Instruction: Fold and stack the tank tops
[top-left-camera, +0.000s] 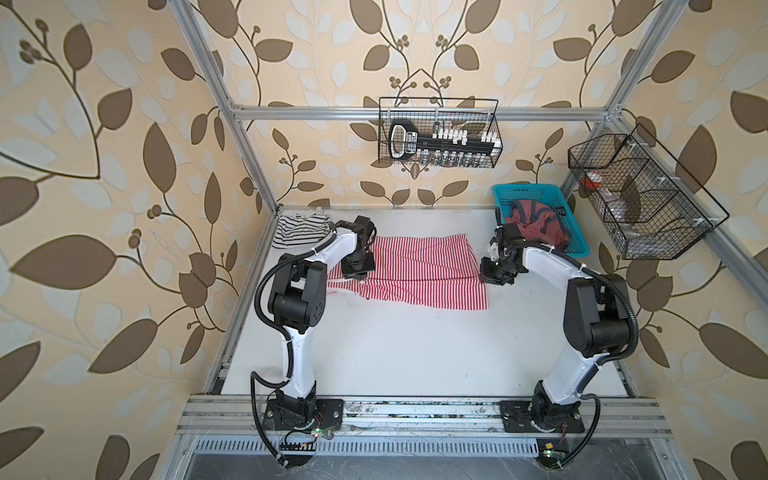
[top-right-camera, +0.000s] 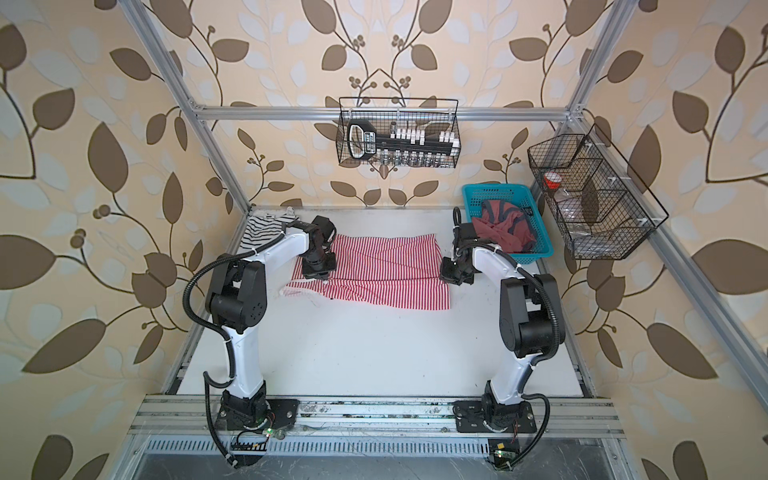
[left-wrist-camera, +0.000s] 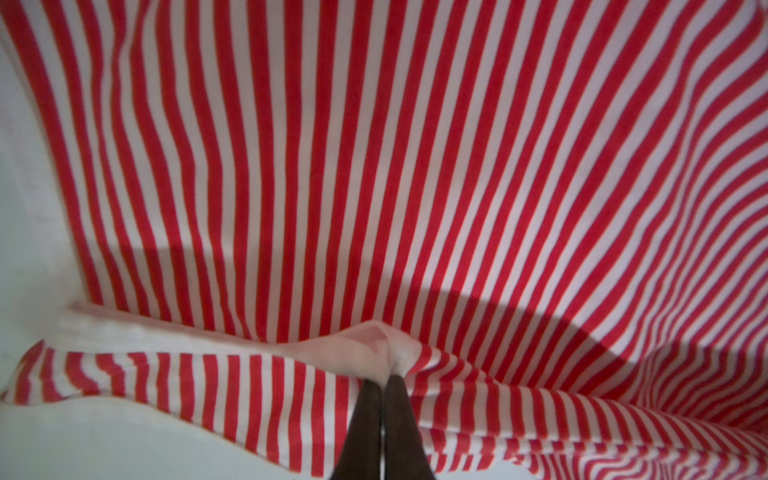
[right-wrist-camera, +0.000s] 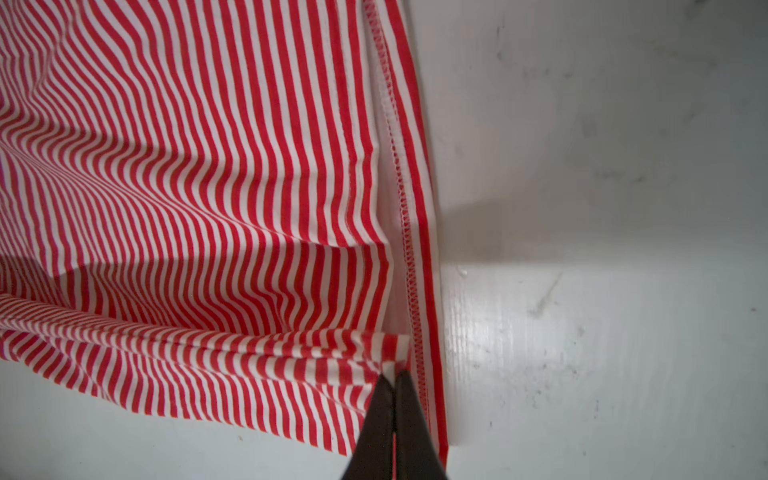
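Observation:
The tank top's near fold is still narrow and bunched. My right gripper moves outward along the stitched hem (top-left-camera: 476, 265) (right-wrist-camera: 397, 248) next, lays the tank top's corner there and releases it.
The red-striped tank top (top-left-camera: 415, 270) (top-right-camera: 382, 270) lies spread across the back half of the white table, its near part doubled over in a fold. My left gripper (top-left-camera: 360, 280) (top-right-camera: 323, 281) is shut on a white-trimmed edge at its left end; the left wrist view shows the pinch (left-wrist-camera: 384, 376). At the right end, by the stitched hem, my right gripper (top-left-camera: 484, 277) (top-right-camera: 446, 276) is shut on a bunched corner (right-wrist-camera: 394, 374). The black-striped tank top (top-left-camera: 301, 230) (top-right-camera: 266, 228) lies folded in the back left corner, partly behind the left arm.
A teal basket (top-left-camera: 528, 195) at the back right holds maroon cloth (top-left-camera: 536, 224). A wire basket (top-left-camera: 436, 133) of small parts hangs on the back rail, and another wire basket (top-left-camera: 640, 199) hangs on the right rail. Bare white table (top-left-camera: 415, 353) lies in front of the top.

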